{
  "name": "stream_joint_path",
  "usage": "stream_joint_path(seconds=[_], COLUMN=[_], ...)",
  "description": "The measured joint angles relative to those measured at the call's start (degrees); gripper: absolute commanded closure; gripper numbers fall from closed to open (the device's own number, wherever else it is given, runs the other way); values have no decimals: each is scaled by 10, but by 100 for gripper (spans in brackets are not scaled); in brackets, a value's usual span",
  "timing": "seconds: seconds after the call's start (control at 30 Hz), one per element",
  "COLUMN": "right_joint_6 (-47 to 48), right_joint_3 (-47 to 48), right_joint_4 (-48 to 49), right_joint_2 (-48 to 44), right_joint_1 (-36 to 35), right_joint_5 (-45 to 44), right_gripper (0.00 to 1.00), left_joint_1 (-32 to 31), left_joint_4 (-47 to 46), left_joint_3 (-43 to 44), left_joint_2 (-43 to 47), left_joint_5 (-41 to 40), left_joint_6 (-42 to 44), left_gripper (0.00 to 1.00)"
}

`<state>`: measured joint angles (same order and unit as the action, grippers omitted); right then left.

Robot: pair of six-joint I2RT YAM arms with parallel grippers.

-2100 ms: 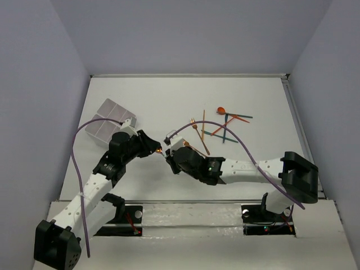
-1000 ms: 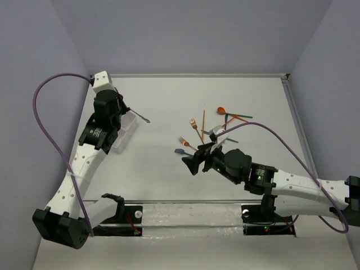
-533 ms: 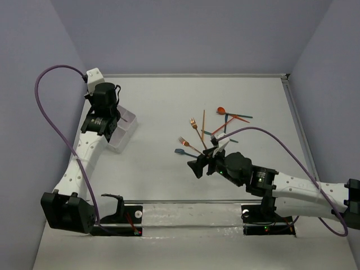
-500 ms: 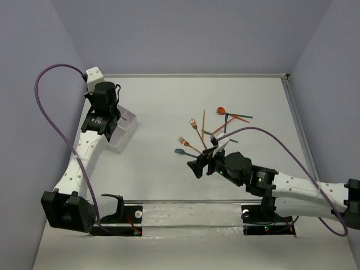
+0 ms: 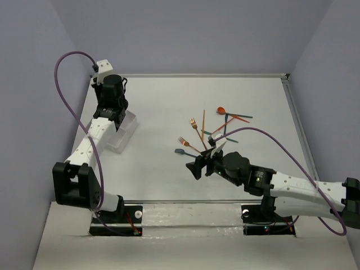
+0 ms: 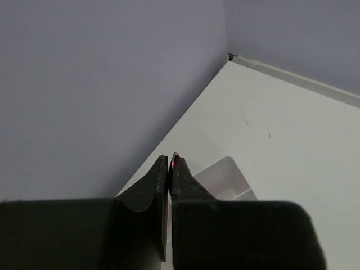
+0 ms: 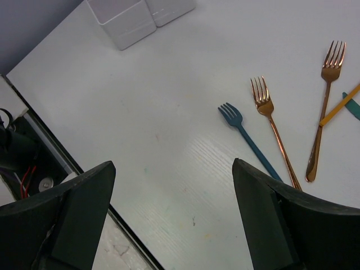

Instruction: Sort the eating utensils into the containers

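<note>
The thin utensil is still hanging high and close to the tray's side, so my left gripper will next move away and go down into the white divided tray [image 5: 125, 127] [image 6: 220, 181].
The white divided tray [image 5: 122, 134] lies at the table's left edge, also seen in the left wrist view [image 6: 226, 173] and the right wrist view [image 7: 134, 18]. My left gripper [image 5: 116, 85] [image 6: 170, 158] hangs above the tray's far end, shut on a thin utensil of which only a reddish sliver shows between the tips. My right gripper [image 5: 202, 163] [image 7: 173, 166] stands open and empty well above the table, near a teal fork [image 7: 243, 130] [image 5: 181, 151] and a copper fork [image 7: 271, 121] [image 5: 189, 143]. Another copper fork [image 7: 325, 101] [image 5: 195, 126] lies beyond.
More utensils lie scattered at centre right: an orange-red spoon [image 5: 221, 111], a copper stick [image 5: 203, 120], teal and green pieces [image 5: 226, 136], an orange stick [image 7: 339, 106]. The side wall [image 6: 101, 84] stands close to the left gripper. The table's front rail [image 7: 34, 152] runs near the right gripper.
The left arm has swung further back and up over the tray's far end, still shut. The right arm has moved aside and up, its jaws now open.
</note>
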<state>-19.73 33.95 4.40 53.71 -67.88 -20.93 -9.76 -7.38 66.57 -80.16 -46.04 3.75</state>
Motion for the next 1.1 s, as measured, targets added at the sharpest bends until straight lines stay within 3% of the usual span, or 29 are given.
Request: stream_joint_path(seconds=[0.33, 0.8, 0.87, 0.9, 1.0, 1.1], right_joint_6=[0, 0, 0, 0, 0, 0], right_joint_3=[0, 0, 0, 0, 0, 0], right_joint_4=[3, 3, 3, 3, 2, -1], right_joint_2=[14, 3, 3, 3, 2, -5], right_joint_1=[0, 0, 0, 0, 0, 3], right_joint_5=[2, -3, -5, -5, -9, -12], right_gripper=[10, 10, 10, 10, 11, 11], left_joint_1=[-1, -27, -29, -29, -30, -34], left_joint_4=[-131, -201, -215, -217, -226, -228], left_joint_3=[-33, -101, -104, -105, -114, -118], left_joint_2=[-19, -68, -70, -70, -73, -74], left_joint_5=[-12, -9, -10, -10, -11, -12], left_joint_6=[70, 114, 116, 117, 122, 123], left_gripper=[94, 93, 76, 76, 49, 40])
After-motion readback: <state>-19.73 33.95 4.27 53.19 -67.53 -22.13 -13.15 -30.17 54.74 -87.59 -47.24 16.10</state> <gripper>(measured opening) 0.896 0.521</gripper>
